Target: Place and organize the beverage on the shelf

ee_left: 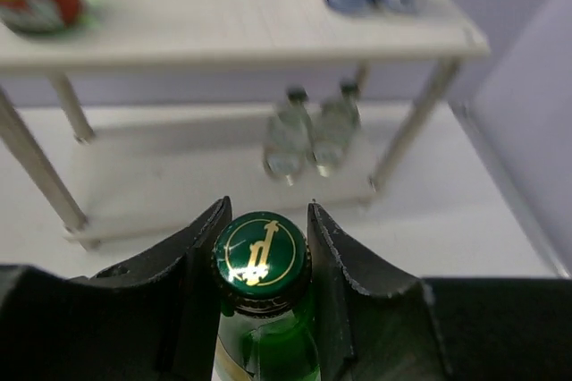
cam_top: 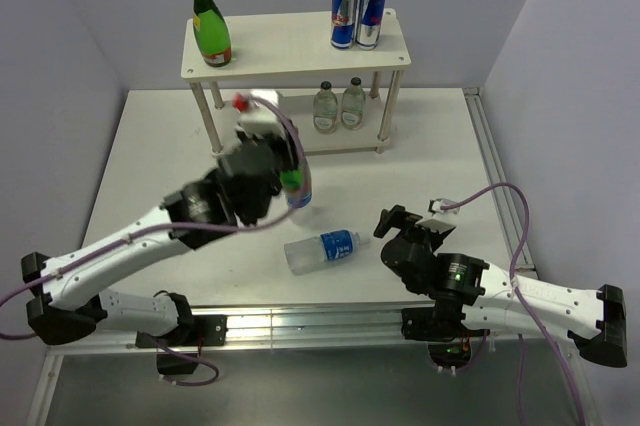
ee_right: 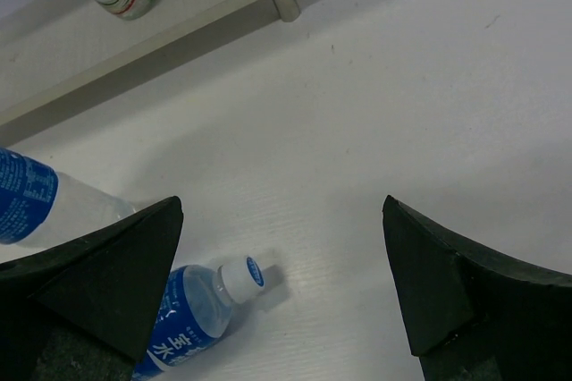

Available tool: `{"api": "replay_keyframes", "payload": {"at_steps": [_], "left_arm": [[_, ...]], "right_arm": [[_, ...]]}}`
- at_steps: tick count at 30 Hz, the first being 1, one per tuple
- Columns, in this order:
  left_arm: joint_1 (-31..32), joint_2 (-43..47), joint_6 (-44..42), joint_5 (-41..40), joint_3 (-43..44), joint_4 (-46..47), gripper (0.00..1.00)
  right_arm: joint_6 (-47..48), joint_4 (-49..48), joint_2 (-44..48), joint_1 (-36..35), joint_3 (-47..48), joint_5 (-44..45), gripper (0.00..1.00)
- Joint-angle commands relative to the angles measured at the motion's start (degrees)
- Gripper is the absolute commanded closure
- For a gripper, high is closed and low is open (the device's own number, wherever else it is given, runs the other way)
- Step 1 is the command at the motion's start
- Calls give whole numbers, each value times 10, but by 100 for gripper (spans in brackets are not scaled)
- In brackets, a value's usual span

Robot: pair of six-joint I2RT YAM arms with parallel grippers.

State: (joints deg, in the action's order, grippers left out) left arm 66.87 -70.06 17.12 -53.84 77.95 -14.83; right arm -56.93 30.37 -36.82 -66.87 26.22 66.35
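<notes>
The bottle in my left gripper goes up and outward onto the shelf's top board next. Its cap is then released beside the standing green bottle, as that spot is empty.
My left gripper is shut on the neck of a green glass bottle, just under its green cap with a gold mark. In the top view that gripper hovers in front of the shelf and hides most of the bottle. A second green bottle stands on the shelf's top board at the left. Two pale clear bottles stand on the lower board. A blue-labelled plastic bottle lies on the table, its white cap towards my right gripper, which is open and empty.
Two blue-and-silver cans stand on the top board at the right. Another blue-labelled bottle is right beside the left gripper. The shelf's thin legs rise from the white table; grey walls close the back and sides.
</notes>
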Motion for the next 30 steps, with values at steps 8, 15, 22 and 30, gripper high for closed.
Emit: {"api": "replay_keyframes", "payload": {"at_steps": [8,15,22,30], "left_arm": [[-231,-136,-138,162,389,-22,100],[-302,-252,-164,218,558,-20,100],[-343,-343,-201,238,638,30,99],[-368,-382,-191,255,660,74,100]], "right_arm": [[1,-20,0,-3,-7,12,0],[4,-26,-5,-3,-10,11,0],[4,-29,-5,-3,-12,11,0],[8,-34,-15,-3,-11,9,0]]}}
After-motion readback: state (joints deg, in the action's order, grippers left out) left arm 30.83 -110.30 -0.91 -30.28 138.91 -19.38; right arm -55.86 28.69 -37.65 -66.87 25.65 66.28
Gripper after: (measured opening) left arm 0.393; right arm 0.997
